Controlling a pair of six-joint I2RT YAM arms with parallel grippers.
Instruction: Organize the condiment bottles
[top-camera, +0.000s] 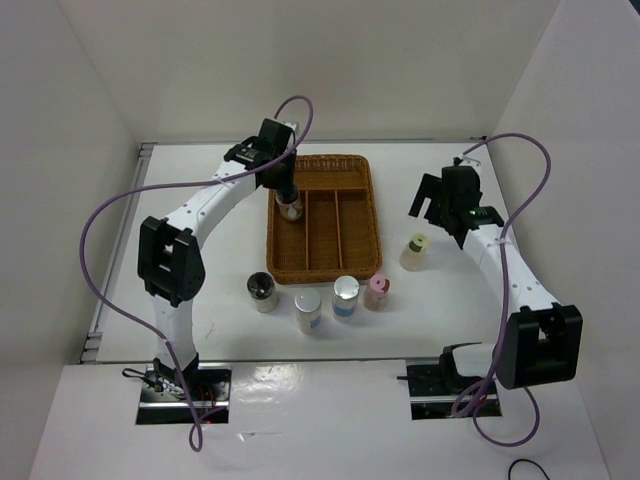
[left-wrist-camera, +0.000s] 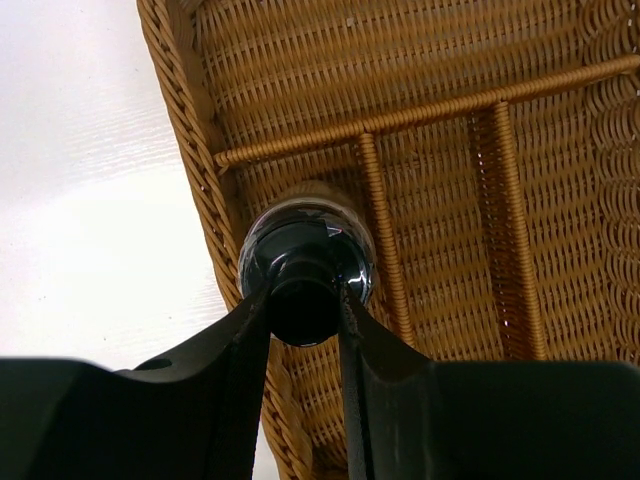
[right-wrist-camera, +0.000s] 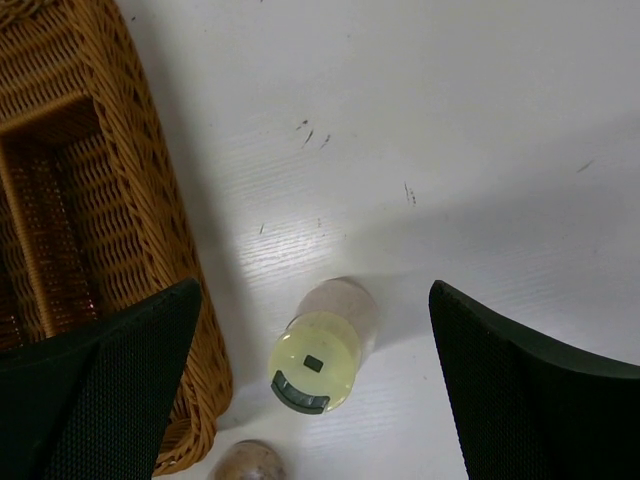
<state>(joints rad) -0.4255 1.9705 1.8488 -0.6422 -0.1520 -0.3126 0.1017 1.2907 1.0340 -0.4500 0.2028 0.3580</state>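
My left gripper will lower the black-lidded bottle a little onto the bottom of the tray's section by the cross divider (left-wrist-camera: 308, 188) and let go of its black cap, because the bottle is already inside the tray.
My left gripper (top-camera: 288, 196) is shut on the black cap of a black-lidded bottle (left-wrist-camera: 305, 262) and holds it in the left compartment of the wicker tray (top-camera: 357, 262), near the cross divider. My right gripper (top-camera: 432, 215) is open, high above the yellow-green-lidded bottle (right-wrist-camera: 315, 360), which stands on the table (top-camera: 440, 300) right of the tray (top-camera: 415, 250). Four bottles stand in a row in front of the tray: black lid (top-camera: 262, 291), white lid (top-camera: 308, 310), silver lid with blue label (top-camera: 345, 296), pink lid (top-camera: 377, 291).
The tray has three long compartments and a cross compartment at the far end. White walls close in the table on the left, back and right. The pink-lidded bottle's top (right-wrist-camera: 245, 462) shows at the bottom edge of the right wrist view.
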